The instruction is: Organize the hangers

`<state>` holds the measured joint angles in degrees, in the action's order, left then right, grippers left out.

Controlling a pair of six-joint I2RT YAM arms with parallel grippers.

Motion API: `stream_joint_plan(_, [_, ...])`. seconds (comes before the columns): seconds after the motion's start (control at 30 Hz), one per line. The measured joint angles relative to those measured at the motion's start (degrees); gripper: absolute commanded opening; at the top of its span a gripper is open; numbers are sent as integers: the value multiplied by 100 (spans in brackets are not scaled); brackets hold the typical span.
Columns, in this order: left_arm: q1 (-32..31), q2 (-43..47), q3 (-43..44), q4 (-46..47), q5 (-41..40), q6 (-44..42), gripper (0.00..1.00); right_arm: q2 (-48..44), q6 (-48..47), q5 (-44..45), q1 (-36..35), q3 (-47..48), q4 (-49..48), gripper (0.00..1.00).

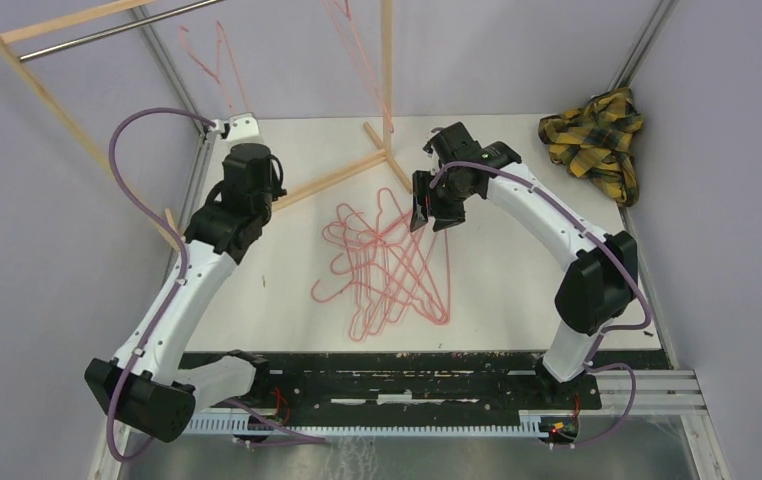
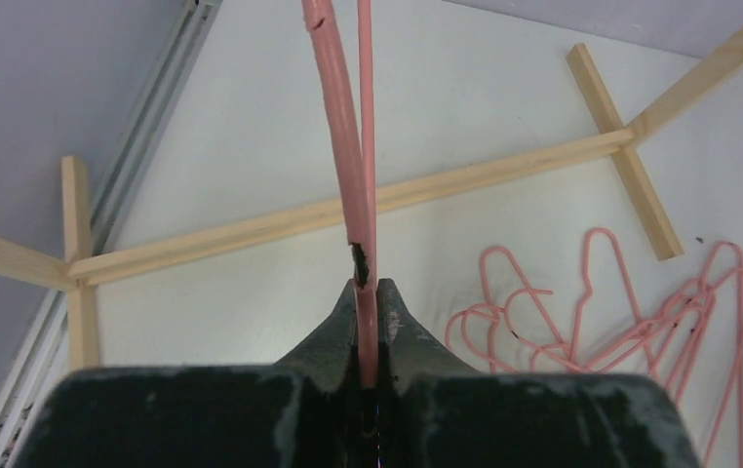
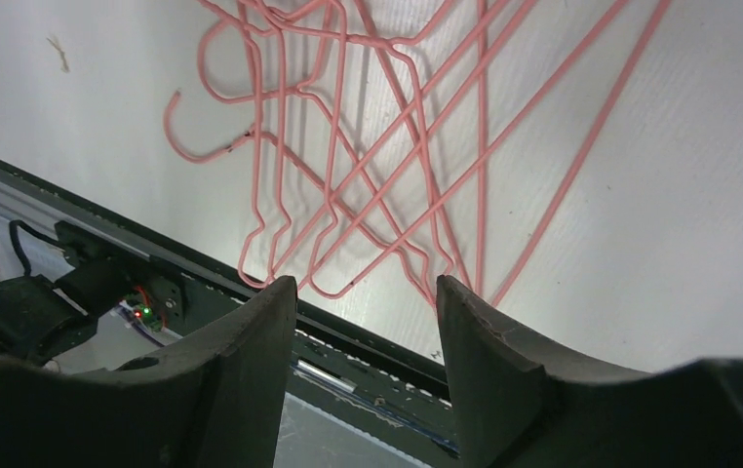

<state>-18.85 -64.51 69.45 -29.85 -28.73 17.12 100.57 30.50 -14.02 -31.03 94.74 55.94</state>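
Another hanger already hangs by the rack's upright post, so I will carry my left gripper toward the right in the top view beside that hanger (image 1: 365, 60) and release.
Several pink wire hangers (image 1: 387, 262) lie tangled in a pile on the white table; they also show in the right wrist view (image 3: 377, 146) and at the right of the left wrist view (image 2: 621, 322). My left gripper (image 1: 229, 122) (image 2: 368, 292) is shut on one pink hanger (image 1: 207, 62) (image 2: 346, 146) and holds it upright near the middle of the rack. Another hanger (image 1: 357, 45) hangs by the rack's upright post. My right gripper (image 1: 425, 215) (image 3: 366, 292) is open and empty, above the pile's far right edge.
The wooden-framed rack with its metal bar (image 1: 107, 30) stands at the back left; its base beams (image 1: 342, 175) (image 2: 348, 210) lie on the table. A yellow-black plaid cloth (image 1: 597, 135) lies at the back right corner. A black rail (image 3: 251, 292) runs along the near edge.
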Motion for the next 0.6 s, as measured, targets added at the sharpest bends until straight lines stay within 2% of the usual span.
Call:
stream_joint_plan(0.23, [-476,-295,0,-2,-719,-223,3,96,-175,105,4,-17,83,63])
stream_joint_plan(0.6, [-1178,-107,-428,461,-1613,-313,3,417,-284,92,120,-15,79,62])
